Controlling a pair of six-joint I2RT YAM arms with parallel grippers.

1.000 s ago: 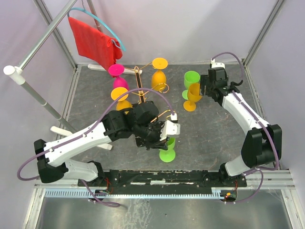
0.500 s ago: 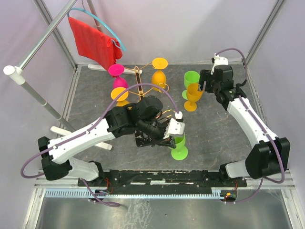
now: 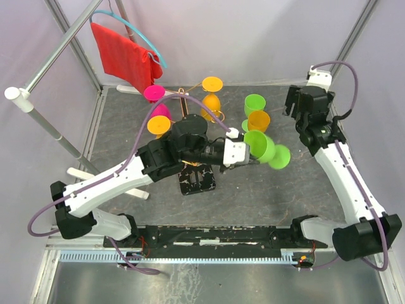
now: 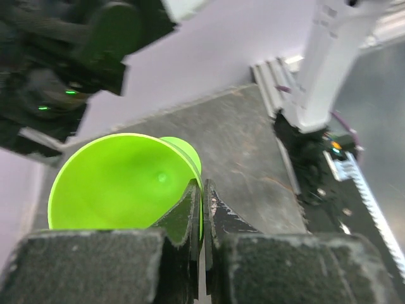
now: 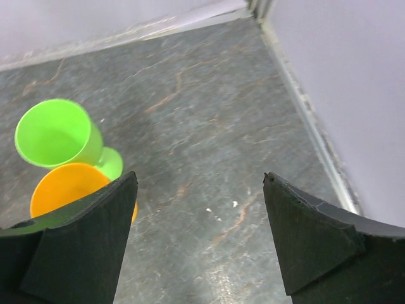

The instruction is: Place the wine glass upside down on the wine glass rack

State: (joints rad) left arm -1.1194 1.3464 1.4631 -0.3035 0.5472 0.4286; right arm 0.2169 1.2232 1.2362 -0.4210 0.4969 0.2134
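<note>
I will next turn my right gripper level and bring it left in the top view onto the held glass's stem, because the glass's rim is taken.
In the top view my left gripper (image 3: 245,152) holds a green wine glass (image 3: 264,147) in the air, tipped on its side with its foot pointing right. The left wrist view shows the jaws (image 4: 204,188) shut on the rim of its bowl (image 4: 120,183). The wine glass rack, gold wire (image 3: 184,104) on a black marbled base (image 3: 197,180), stands left of the held glass, partly hidden by the arm. A pink glass (image 3: 154,94) and two orange glasses (image 3: 212,85) hang on it upside down. My right gripper (image 5: 199,177) is open and holds nothing, at the back right.
A green glass (image 3: 255,104) and an orange glass (image 3: 259,120) stand upright just behind the held glass; the right wrist view shows the same green glass (image 5: 54,133) and orange glass (image 5: 63,187) at its left. A red cloth on a hanger (image 3: 126,56) hangs from a rail at the back left.
My left arm lifted the green glass off the table near the rack's base, swung it right and back, and tipped it sideways. My right arm drew back from the standing glasses toward the back right corner.
</note>
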